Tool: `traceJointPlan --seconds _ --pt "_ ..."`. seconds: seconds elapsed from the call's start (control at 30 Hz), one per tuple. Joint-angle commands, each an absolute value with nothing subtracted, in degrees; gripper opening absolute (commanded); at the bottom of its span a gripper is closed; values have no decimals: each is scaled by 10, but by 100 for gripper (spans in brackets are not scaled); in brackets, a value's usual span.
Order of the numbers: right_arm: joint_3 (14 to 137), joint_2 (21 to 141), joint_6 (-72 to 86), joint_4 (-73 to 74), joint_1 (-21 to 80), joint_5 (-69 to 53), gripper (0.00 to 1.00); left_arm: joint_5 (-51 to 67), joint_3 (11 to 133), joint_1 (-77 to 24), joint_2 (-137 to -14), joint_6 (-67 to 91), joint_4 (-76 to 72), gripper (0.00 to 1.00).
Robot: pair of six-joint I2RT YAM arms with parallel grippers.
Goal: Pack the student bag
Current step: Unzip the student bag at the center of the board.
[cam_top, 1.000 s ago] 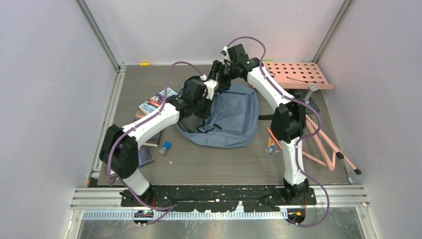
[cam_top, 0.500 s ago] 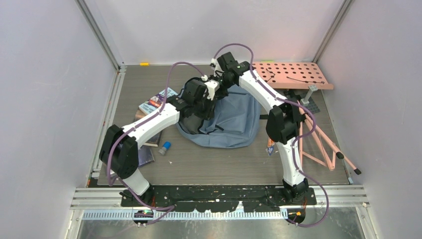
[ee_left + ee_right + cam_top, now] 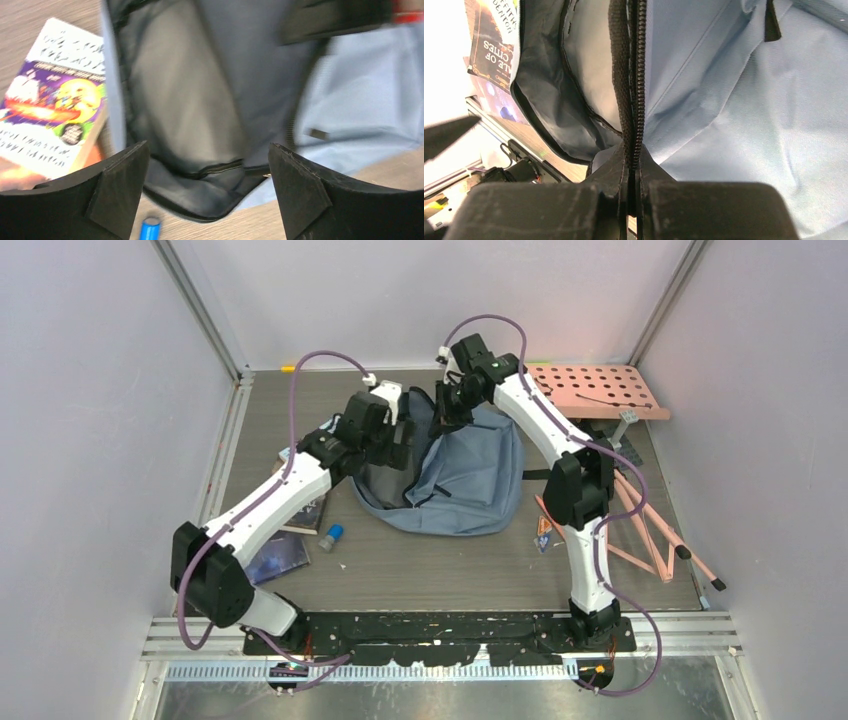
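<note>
The bag's opening is only partly spread. My right gripper should pull the bag's zipper edge to the right in the top view next, then down over the bag's grey-blue panel (image 3: 480, 462) (image 3: 746, 120).
The student bag (image 3: 475, 480) lies mid-table, a big grey-blue soft backpack with its mouth held agape. My right gripper (image 3: 447, 412) is at its far top edge. In the right wrist view it (image 3: 631, 160) is shut on the black zipper edge (image 3: 630, 75) of the bag (image 3: 734, 110). My left gripper (image 3: 392, 445) hovers over the bag's left opening. Its fingers (image 3: 117, 185) stand wide apart with nothing between them (image 3: 207, 190), above the dark lining (image 3: 190, 100). A colourful book (image 3: 50, 115) lies just left of the bag.
A small blue cylinder (image 3: 333, 535) lies near the bag's near-left edge. A dark book (image 3: 280, 555) rests beside the left arm. A pink perforated music-stand board (image 3: 595, 390) and its folded legs (image 3: 650, 530) occupy the right side. Pens (image 3: 543, 530) lie right of the bag.
My left gripper let go, opened wide and drew back to the left. My right gripper closed on the bag's zipper edge and holds that edge up.
</note>
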State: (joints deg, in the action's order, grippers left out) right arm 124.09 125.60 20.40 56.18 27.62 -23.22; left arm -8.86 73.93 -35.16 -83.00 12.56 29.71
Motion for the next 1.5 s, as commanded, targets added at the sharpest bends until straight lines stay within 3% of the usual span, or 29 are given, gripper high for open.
traceJointPlan --seconds 0.0,0.27,0.37,0.43,0.57,0.63,0.8,1.03,1.2,1.3,1.47 --pt "1226 1176 167 560 265 -215 1 -193 774 -307 -866 140 380 92" --pt "1186 1138 137 564 264 -201 1 -192 816 -251 -951 168 407 92" --pt "1179 1120 132 571 264 -187 1 -164 813 -241 -970 179 392 84" --pt "1174 1106 132 573 262 -179 1 -149 811 -238 -981 185 385 64" --pt "1154 1071 142 576 256 -169 1 -165 805 -231 -997 194 397 12" --pt "1137 1052 148 577 247 -168 1 -184 802 -226 -994 192 404 0" --pt "1051 1008 143 578 206 -178 1 -195 780 -205 -969 197 399 0" --pt "926 1029 84 556 166 -164 2 -97 728 -202 -941 199 348 0" --pt "917 1065 75 511 165 -127 16 -62 699 -202 -922 217 315 0" --pt "922 1074 76 500 165 -90 30 -42 690 -202 -915 217 302 0" --pt "921 1066 64 514 165 -32 39 -34 696 -202 -914 212 301 0"
